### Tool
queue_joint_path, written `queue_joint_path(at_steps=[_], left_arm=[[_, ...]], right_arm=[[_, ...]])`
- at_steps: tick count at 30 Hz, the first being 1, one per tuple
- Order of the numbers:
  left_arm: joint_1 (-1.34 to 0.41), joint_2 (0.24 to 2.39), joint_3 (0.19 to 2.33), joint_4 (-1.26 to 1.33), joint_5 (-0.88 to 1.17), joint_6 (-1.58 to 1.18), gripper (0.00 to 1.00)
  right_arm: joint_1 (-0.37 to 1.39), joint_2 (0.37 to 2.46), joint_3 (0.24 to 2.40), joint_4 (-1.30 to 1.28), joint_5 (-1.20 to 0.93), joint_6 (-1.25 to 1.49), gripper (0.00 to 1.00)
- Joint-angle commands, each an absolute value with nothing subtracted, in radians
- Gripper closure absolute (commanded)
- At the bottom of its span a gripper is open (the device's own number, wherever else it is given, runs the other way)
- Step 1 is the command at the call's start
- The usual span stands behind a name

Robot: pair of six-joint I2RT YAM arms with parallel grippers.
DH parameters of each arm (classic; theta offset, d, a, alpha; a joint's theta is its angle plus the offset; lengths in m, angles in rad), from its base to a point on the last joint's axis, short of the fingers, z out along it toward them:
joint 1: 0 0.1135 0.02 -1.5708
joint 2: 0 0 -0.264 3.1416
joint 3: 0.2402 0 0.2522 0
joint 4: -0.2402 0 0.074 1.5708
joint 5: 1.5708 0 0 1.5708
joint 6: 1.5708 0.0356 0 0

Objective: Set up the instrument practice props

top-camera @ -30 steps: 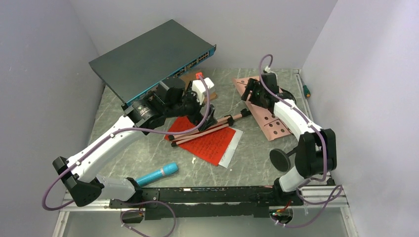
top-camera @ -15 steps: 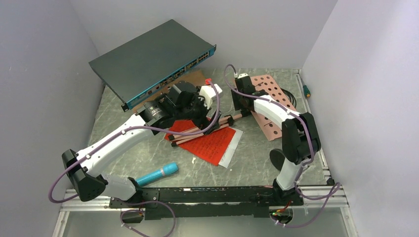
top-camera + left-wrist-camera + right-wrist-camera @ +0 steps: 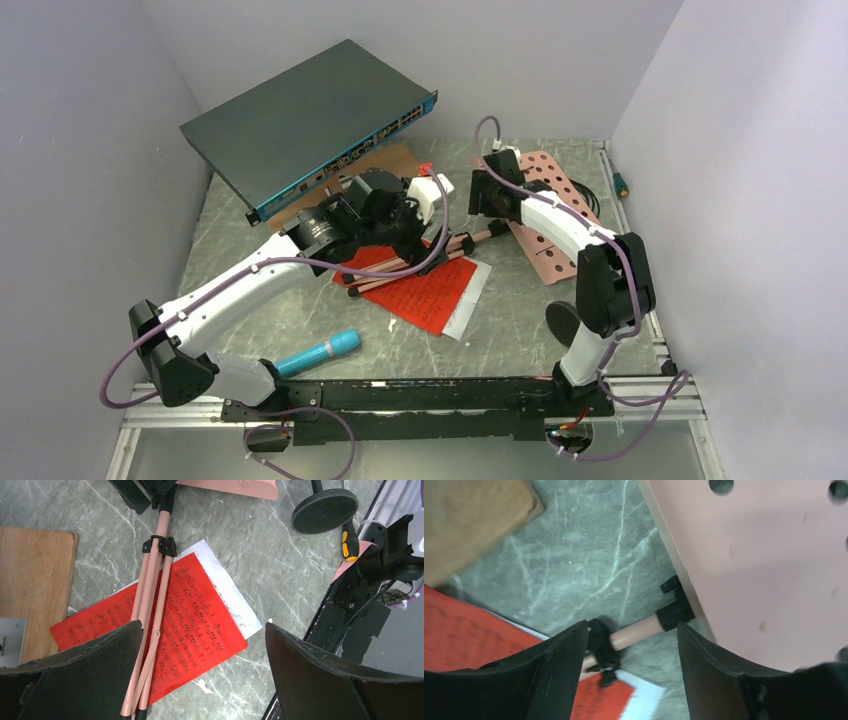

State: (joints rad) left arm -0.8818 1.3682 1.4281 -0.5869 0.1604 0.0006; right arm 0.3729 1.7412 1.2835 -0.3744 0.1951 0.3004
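The fingers of my right gripper come down and back to the slanted pink pole by the pink panel with holes next, turning to straddle the pole.
The salmon-pink music stand lies flat on the table, its perforated desk (image 3: 521,295) (image 3: 774,555) at the right. Its pole (image 3: 640,632) and folded tripod legs (image 3: 400,268) (image 3: 150,615) run left across the red sheet-music page (image 3: 430,292) (image 3: 195,625), which lies on a white page (image 3: 472,290) (image 3: 235,605). My left gripper (image 3: 405,225) (image 3: 202,626) hovers open above the legs and the red page. My right gripper (image 3: 480,205) (image 3: 633,627) is open over the pole near the desk, holding nothing. The cyan-blue microphone (image 3: 320,352) lies at the front left. The black round-base mic stand (image 3: 562,322) (image 3: 325,510) lies on its side by the right arm.
A dark grey network switch (image 3: 300,120) leans at the back left, over a wooden board (image 3: 388,158) (image 3: 30,580) (image 3: 469,520). A yellow-handled screwdriver (image 3: 348,542) lies near the mic stand. Walls close in on three sides.
My right arm swung left from above the pink desk to above the pole joint, its jaws narrowing and then widening a little. The left gripper drifted slightly right over the legs.
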Motion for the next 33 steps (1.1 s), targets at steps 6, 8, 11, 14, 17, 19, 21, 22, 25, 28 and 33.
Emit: queue_joint_path(at_steps=[6, 8, 11, 14, 17, 19, 21, 22, 25, 28, 33], left_arm=[[-0.896, 1.313, 1.389, -0.474, 0.137, -0.07, 0.01], [-0.902, 1.304, 1.386, -0.47, 0.132, -0.073, 0.01], [-0.914, 1.298, 1.391, -0.478, 0.122, -0.075, 0.01], [-0.922, 1.286, 1.386, -0.47, 0.125, -0.079, 0.01], [-0.93, 1.276, 1.381, -0.467, 0.125, -0.079, 0.01], [-0.934, 1.272, 1.385, -0.473, 0.12, -0.077, 0.01], [-0.935, 1.264, 1.384, -0.473, 0.118, -0.075, 0.01], [-0.935, 1.259, 1.383, -0.47, 0.118, -0.075, 0.01], [-0.935, 1.246, 1.379, -0.465, 0.116, -0.075, 0.01], [-0.935, 1.24, 1.377, -0.46, 0.115, -0.073, 0.01], [-0.936, 1.241, 1.377, -0.469, 0.097, -0.062, 0.01]], right_arm=[[0.467, 1.794, 1.471, -0.754, 0.458, 1.175, 0.28], [0.472, 1.841, 1.524, -0.859, 0.477, 1.271, 0.27], [0.479, 1.891, 1.554, -0.948, 0.526, 1.381, 0.29], [0.479, 1.928, 1.575, -0.997, 0.575, 1.446, 0.32], [0.477, 1.955, 1.581, -0.998, 0.594, 1.48, 0.34], [0.476, 1.972, 1.58, -0.967, 0.595, 1.482, 0.36], [0.477, 1.992, 1.584, -0.968, 0.595, 1.504, 0.37], [0.477, 2.004, 1.586, -0.971, 0.596, 1.52, 0.38], [0.477, 2.032, 1.581, -0.959, 0.598, 1.557, 0.42], [0.481, 2.052, 1.561, -0.9, 0.602, 1.571, 0.49], [0.483, 2.108, 1.557, -0.887, 0.636, 1.614, 0.53]])
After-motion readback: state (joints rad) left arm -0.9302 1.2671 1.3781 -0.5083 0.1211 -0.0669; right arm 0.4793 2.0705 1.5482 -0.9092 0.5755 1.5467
